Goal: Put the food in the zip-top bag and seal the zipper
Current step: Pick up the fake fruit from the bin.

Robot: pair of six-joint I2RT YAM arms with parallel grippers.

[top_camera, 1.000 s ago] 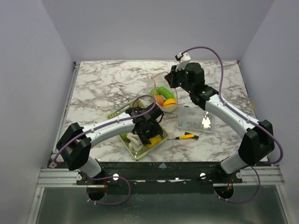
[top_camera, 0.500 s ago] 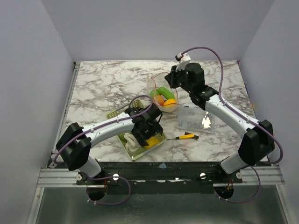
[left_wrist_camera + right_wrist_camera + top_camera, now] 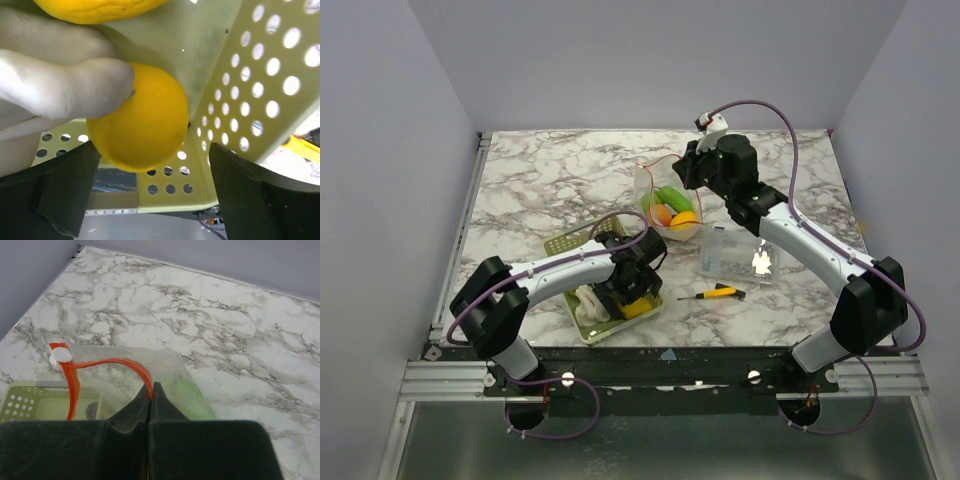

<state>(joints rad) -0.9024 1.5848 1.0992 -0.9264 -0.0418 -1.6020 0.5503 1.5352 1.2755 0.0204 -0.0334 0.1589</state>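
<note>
My left gripper goes down around the sides of the round yellow fruit [image 3: 638,308] [image 3: 142,117] and closes next. The fruit sits between my open fingers, yet mostly ahead of their ends.
The zip-top bag [image 3: 665,205] stands open at mid-table with green, orange and yellow food [image 3: 670,210] inside. My right gripper [image 3: 688,180] is shut on the bag's red-orange zipper [image 3: 117,362], pinching the strip at the mouth [image 3: 151,389]. My left gripper [image 3: 625,292] is open, down inside the pale green basket [image 3: 582,330]. In the left wrist view a round yellow fruit [image 3: 142,117] lies between the open fingers [image 3: 65,195], beside a white food piece [image 3: 55,85]. Another yellow piece [image 3: 95,7] lies behind.
A rigid clear box [image 3: 735,255] sits right of the bag, with a yellow-and-black screwdriver [image 3: 715,293] in front of it. The basket lies at the table's near edge. The bag's white slider [image 3: 61,355] sits at the strip's far left end.
My left gripper has moved left and toward the near edge, and the basket has slid that way with it. The right gripper and the bag have not moved.
</note>
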